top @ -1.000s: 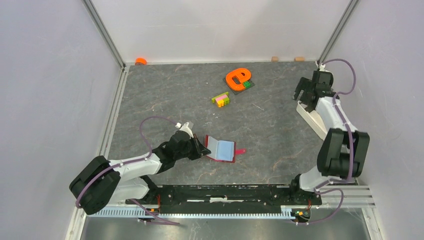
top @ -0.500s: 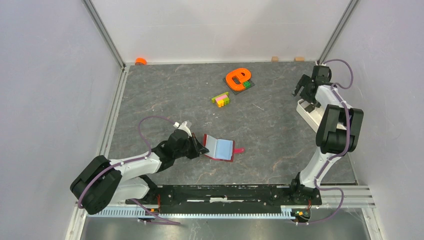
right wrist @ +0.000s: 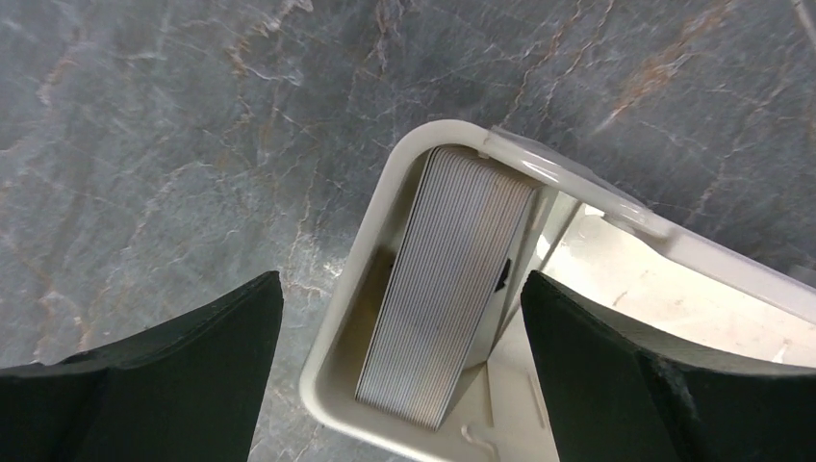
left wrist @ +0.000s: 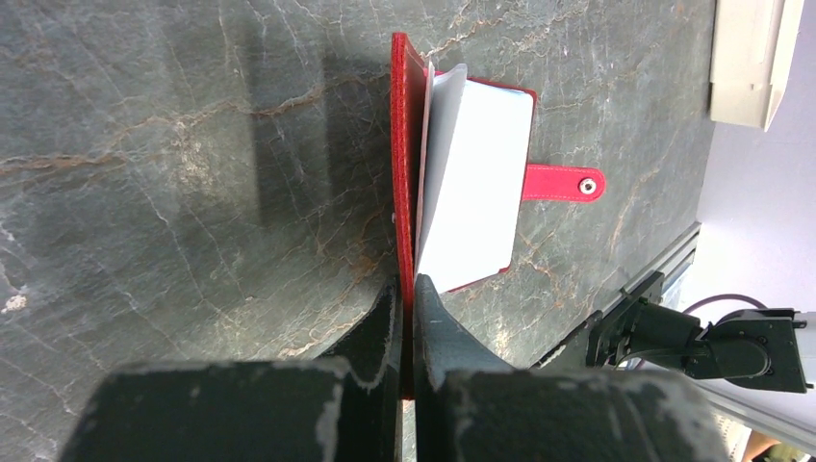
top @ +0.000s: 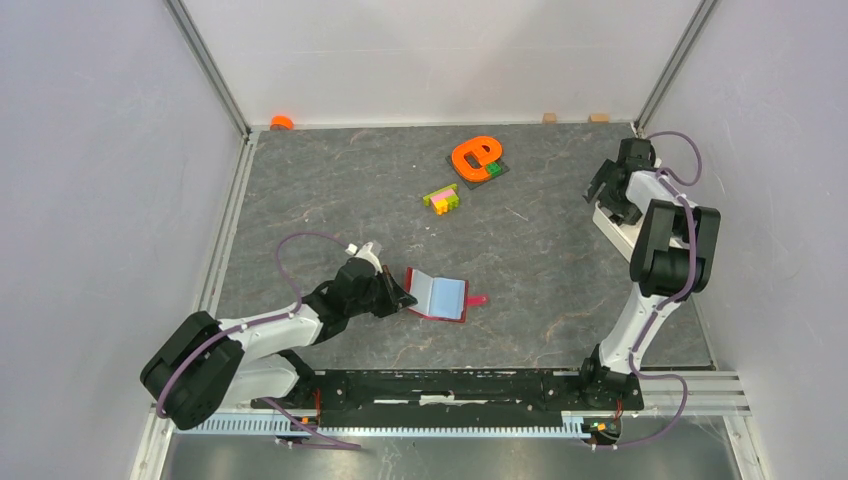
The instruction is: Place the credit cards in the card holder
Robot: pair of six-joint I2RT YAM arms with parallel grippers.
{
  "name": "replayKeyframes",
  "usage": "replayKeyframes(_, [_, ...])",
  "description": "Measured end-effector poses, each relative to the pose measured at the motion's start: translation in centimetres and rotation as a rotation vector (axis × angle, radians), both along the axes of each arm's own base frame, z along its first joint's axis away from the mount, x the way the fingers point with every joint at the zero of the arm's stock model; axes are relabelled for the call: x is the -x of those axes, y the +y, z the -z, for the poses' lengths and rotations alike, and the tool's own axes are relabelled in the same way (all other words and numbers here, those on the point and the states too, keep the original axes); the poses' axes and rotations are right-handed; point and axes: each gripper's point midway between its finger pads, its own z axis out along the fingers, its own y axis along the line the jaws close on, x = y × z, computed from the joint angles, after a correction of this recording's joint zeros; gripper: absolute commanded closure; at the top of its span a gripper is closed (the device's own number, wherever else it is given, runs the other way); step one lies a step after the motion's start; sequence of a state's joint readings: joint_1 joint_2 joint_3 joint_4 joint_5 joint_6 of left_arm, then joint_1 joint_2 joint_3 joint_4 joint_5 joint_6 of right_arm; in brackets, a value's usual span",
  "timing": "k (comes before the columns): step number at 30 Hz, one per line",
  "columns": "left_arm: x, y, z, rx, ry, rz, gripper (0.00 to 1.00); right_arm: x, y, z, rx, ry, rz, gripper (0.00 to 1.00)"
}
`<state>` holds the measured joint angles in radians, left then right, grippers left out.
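Note:
I will next raise my right gripper a little above the tray's end where the credit cards stand packed edge-up beside its open middle, to grab the endmost thin card.
The card holder [top: 440, 296] lies open on the table, dark red outside, light blue inside [left wrist: 476, 183], its snap tab [left wrist: 563, 181] pointing right. My left gripper [top: 405, 297] is shut on the upright red cover [left wrist: 406, 144], and the fingertips [left wrist: 412, 289] pinch its free upper edge. The credit cards [right wrist: 452, 289] stand as a leaning stack in the end of the white tray [right wrist: 332, 356], and only their pale edges show. My right gripper [right wrist: 399, 279] hangs open just above that stack, one finger on each side. In the top view it [top: 610, 187] is over the tray's far end.
The white tray [top: 620, 238] lies along the right wall. An orange e-shaped piece [top: 476, 157] and toy bricks [top: 442, 198] sit at the back middle. A small orange object [top: 281, 122] is in the back left corner. Two tan blocks [top: 549, 117] rest against the back wall.
The right arm has lowered its gripper and shifted it slightly over the tray's far end. The left gripper and the card holder have hardly moved.

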<state>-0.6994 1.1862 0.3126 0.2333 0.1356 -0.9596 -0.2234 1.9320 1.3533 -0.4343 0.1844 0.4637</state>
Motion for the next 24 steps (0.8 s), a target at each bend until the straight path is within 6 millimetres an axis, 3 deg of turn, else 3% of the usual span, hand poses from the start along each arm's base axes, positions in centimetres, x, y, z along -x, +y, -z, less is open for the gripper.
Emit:
replayKeyframes(6, [-0.1,0.1,-0.2,0.005,-0.005,-0.004,0.98,0.3,0.2,2.4,-0.023,0.054,0.005,0.04])
replayKeyframes(20, [-0.4,0.5,-0.7,0.006,-0.021,-0.012,0.98,-1.5,0.1,0.2,-0.03,-0.002,-0.005,0.11])
replayKeyframes(24, [-0.4,0.5,-0.7,0.007,-0.021,-0.013,0.98,-1.5,0.1,0.0,-0.029,-0.004,-0.008,0.17])
